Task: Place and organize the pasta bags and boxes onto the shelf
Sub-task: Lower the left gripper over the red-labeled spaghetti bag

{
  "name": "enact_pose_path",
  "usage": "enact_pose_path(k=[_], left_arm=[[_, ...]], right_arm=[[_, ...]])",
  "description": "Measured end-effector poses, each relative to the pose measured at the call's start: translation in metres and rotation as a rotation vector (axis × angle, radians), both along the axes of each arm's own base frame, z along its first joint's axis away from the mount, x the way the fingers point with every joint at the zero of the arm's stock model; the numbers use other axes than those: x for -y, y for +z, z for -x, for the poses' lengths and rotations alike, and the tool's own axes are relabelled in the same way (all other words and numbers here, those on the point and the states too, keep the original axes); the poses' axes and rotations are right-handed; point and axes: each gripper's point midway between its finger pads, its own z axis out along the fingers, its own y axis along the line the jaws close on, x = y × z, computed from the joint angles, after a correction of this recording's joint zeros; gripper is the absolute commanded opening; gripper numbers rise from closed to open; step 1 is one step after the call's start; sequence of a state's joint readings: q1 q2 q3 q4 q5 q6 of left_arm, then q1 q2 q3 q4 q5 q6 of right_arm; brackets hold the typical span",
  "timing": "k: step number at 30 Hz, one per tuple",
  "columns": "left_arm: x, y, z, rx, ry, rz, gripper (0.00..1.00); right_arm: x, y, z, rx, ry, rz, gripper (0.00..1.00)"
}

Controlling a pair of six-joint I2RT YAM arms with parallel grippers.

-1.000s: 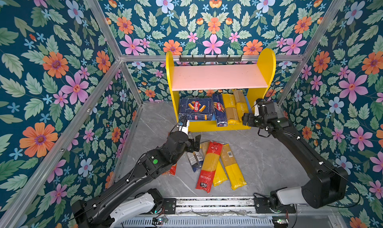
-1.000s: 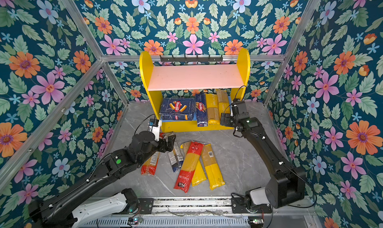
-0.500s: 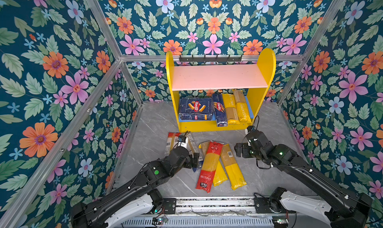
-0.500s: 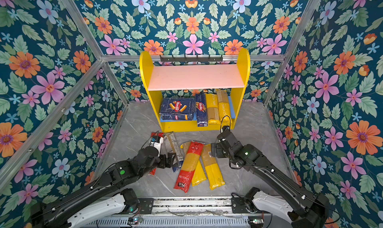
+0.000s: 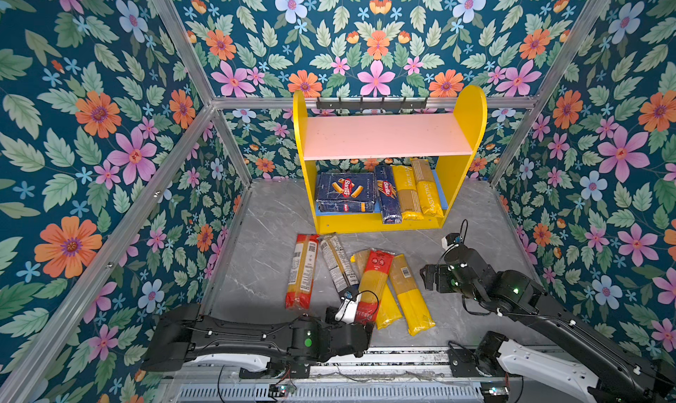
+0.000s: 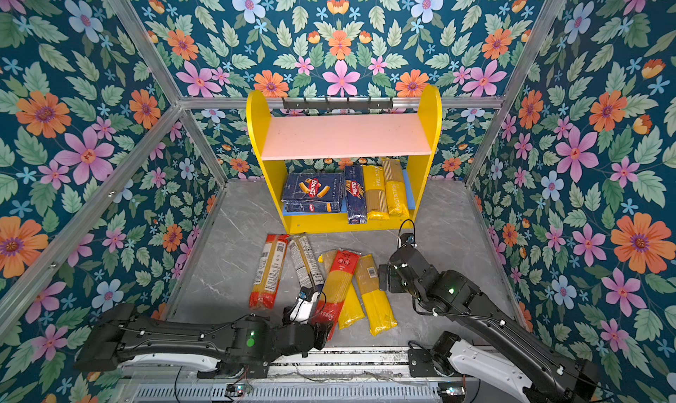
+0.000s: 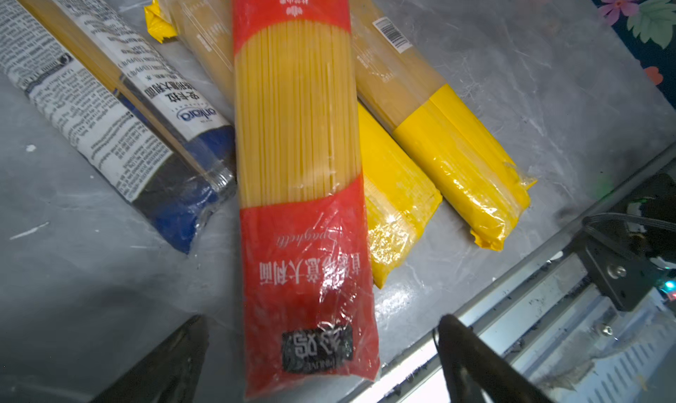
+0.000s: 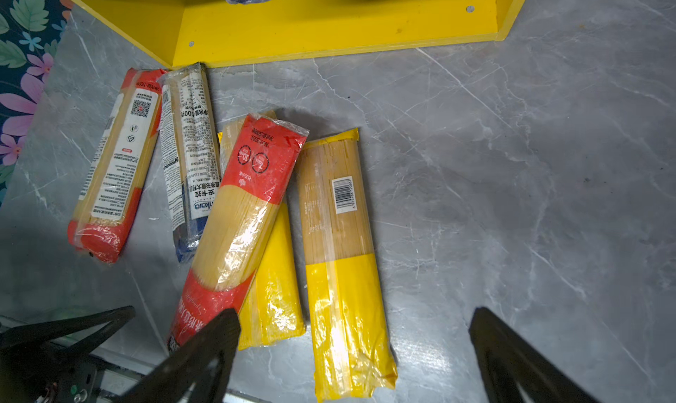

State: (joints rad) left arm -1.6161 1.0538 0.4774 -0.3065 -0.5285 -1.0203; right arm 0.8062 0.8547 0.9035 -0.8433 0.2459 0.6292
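Observation:
I will next lower my left gripper outward, open fingers around the second red-ended bag's near red end [image 6: 331, 310] [image 7: 304, 258] that lies below and outward of it, and close.
The shelf [image 5: 387, 141] stands at the back. Its blue lower board holds the wide pasta box [image 5: 345, 192], the narrow pasta box [image 5: 387, 196] and two yellow bags [image 5: 406, 192] [image 5: 426, 189]. Several bags lie on the floor: a red-ended bag [image 5: 303, 271], a clear bag with a dark blue end [image 5: 338, 262], a second red-ended bag [image 7: 300, 126] resting on a yellow bag [image 7: 395, 192], and another yellow bag [image 8: 340, 273]. My left gripper [image 7: 322, 320] is open, its fingers either side of the second red-ended bag's near end. My right gripper [image 8: 355, 315] is open above that last yellow bag's near end.
The shelf's pink upper board [image 6: 345, 136] is bare, with a black hook rail [image 5: 369, 103] above it. A metal rail [image 5: 384, 353] runs along the front edge under both arm bases. Flowered walls enclose the grey marble floor [image 5: 475, 218] on three sides.
My right arm has drawn back from the shelf's lower board to above the floor bags, its jaws opening fully. My left arm has pulled back to the front rail, uncovering the leftmost bags.

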Motion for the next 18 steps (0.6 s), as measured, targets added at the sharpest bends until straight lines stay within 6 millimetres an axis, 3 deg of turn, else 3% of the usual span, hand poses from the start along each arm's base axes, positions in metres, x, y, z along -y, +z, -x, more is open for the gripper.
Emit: enact_pose_path(k=[6, 18], left_arm=[[-0.003, -0.02, -0.001, 0.023, 0.05, 0.01, 1.0], [-0.006, -0.025, -0.019, 0.019, 0.083, 0.086, 1.0]], right_arm=[[0.001, -0.004, 0.011, -0.002, 0.015, 0.006, 0.99], [0.005, -0.004, 0.013, 0.01, -0.006, 0.018, 0.99]])
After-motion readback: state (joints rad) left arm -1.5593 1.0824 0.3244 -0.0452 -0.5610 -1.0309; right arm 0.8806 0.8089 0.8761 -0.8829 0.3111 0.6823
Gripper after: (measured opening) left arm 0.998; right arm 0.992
